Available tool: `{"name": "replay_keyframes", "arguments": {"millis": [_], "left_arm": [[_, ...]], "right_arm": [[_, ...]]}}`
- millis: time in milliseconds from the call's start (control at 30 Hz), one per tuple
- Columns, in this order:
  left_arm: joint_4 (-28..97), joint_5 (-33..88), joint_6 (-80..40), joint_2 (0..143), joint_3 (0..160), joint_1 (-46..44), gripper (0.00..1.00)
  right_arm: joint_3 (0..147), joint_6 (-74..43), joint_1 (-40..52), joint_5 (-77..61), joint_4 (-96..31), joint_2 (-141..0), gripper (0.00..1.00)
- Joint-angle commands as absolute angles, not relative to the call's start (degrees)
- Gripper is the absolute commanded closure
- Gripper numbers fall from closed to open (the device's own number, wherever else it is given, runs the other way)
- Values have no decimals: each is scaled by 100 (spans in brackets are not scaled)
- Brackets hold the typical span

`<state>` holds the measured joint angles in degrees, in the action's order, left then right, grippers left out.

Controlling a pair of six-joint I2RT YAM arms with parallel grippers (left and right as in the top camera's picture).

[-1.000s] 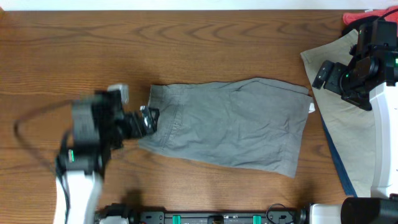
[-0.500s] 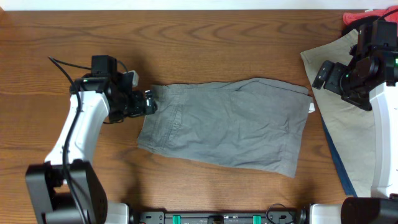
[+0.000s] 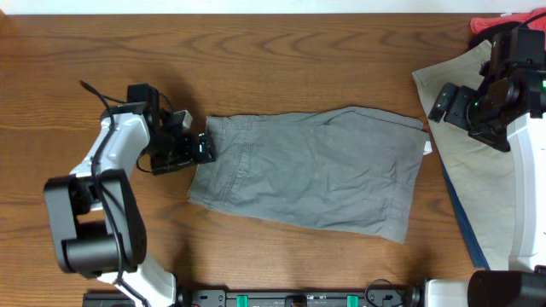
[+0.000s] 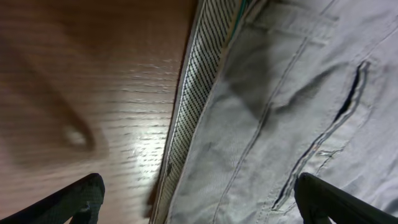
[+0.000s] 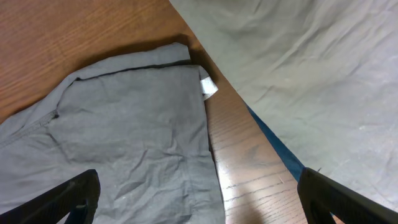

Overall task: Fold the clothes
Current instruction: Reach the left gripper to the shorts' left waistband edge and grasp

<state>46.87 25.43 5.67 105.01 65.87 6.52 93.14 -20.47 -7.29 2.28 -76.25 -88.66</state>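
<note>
Next, my left gripper moves down and slightly toward the stitched pocket (image 4: 336, 118), onto the striped waistband, and closes, because that shorts' edge runs between its open fingers.
Mid-grey shorts (image 3: 316, 170) lie flat in the middle of the table, folded in half, waistband to the left. My left gripper (image 3: 203, 147) is open at the shorts' left edge, low over the waistband; in the left wrist view the fingers (image 4: 199, 202) straddle the striped waistband (image 4: 196, 106) and a stitched pocket (image 4: 336, 118). My right gripper (image 3: 439, 102) is open and empty, raised over the table's right side. In the right wrist view the grey shorts (image 5: 124, 137) lie below, with a white label at their corner.
Large khaki-beige shorts (image 3: 478, 170) lie at the right edge, also seen in the right wrist view (image 5: 311, 68), over a blue strip (image 3: 461, 226). A red piece (image 3: 488, 24) shows at the back right corner. The table is bare wood (image 3: 256, 60).
My left arm lowered at the shorts' left edge and settled its open gripper at the waistband. The right arm and the shorts have not moved.
</note>
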Motion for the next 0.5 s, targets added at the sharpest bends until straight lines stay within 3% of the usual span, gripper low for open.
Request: {"name": "replay_keyframes", "arguments": {"millis": [0, 467], "left_arm": [[4729, 2733, 762, 10724, 6661, 639, 2], [4438, 3194, 1052, 11150, 6191, 281, 2]], "right_arm": [[9319, -2119, -753, 233, -7627, -8892, 1], [9319, -2119, -753, 233, -7627, -8892, 1]]}}
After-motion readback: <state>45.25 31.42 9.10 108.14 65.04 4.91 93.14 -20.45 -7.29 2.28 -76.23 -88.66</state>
